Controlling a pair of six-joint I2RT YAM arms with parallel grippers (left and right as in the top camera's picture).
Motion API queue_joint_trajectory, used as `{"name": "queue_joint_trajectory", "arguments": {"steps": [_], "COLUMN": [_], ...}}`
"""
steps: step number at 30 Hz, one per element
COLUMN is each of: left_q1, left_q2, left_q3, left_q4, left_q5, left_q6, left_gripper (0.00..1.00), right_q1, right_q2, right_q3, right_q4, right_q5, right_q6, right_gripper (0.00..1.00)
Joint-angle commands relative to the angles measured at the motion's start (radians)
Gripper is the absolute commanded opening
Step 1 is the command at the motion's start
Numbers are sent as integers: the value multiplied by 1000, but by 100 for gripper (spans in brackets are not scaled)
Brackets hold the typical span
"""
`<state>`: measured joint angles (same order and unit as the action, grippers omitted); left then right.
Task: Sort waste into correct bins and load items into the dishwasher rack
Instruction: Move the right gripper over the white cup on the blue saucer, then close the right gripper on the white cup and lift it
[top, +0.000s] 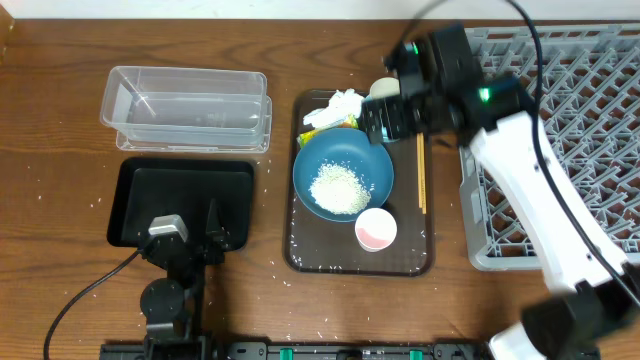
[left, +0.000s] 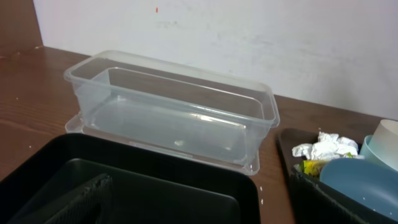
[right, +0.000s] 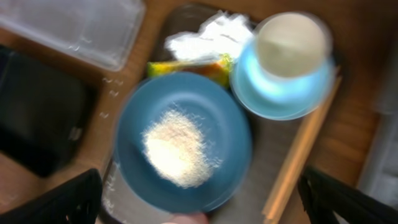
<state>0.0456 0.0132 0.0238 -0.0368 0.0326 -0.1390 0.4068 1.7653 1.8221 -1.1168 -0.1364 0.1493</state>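
Note:
I should move my right gripper outward and down onto the pale cup's rim by the napkin, since that rim is clear above the light-blue bowl.
The dark-blue bowl (top: 343, 175) with the rice heap (right: 177, 149) sits on a brown serving tray (top: 300, 255). Behind it lie the white napkin (right: 211, 37) and the yellow-green wrapper (right: 186, 67). The pale cup (right: 292, 43) stands inside the light-blue bowl (right: 280, 93). The pink cup (top: 376, 229) is at the tray's front, and the chopsticks (top: 421, 175) lie along its right side. My right gripper (right: 199, 208) hovers open and empty above the tray (top: 395, 115). My left gripper (top: 190, 225) rests over the black tray (top: 180, 195), open and empty. The clear container (top: 185, 105) stands behind it.
The grey dishwasher rack (top: 570, 120) fills the right side, and my right arm crosses over its left edge. Loose rice grains are scattered on the wooden table (top: 60, 150) around the serving tray. A pale wall stands behind the clear container (left: 174, 112).

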Motion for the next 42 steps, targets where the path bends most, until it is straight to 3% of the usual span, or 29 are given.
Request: {"name": "queue_joint_trajectory", "arguments": {"steps": [1, 4, 14, 18, 21, 23, 38, 42], "left_q1": [5, 5, 5, 5, 5, 5, 5, 5], "left_q2": [-3, -3, -3, -3, -3, -3, -3, -3], "left_q3": [-20, -20, -20, -20, -20, -20, -20, -20], "left_q4": [-35, -35, -35, -35, -35, -35, -35, -35], "left_q5": [-26, -26, -26, -26, -26, -26, -26, -26], "left_q6": [-12, -12, -12, -12, -12, -12, -12, -12], "left_gripper": [92, 92, 92, 92, 92, 92, 92, 92], "right_q1": [21, 35, 40, 39, 39, 39, 40, 38], "right_q2": [144, 246, 392, 442, 472, 490, 577, 585], "right_q3": [209, 317, 325, 325, 325, 325, 324, 323], "right_q4": [-103, -155, 37, 86, 105, 110, 113, 111], "right_q5": [210, 227, 227, 227, 226, 226, 227, 227], "right_q6": [-54, -53, -39, -38, -37, -21, -8, -8], "right_gripper": [99, 99, 99, 75, 49, 42, 40, 34]}}
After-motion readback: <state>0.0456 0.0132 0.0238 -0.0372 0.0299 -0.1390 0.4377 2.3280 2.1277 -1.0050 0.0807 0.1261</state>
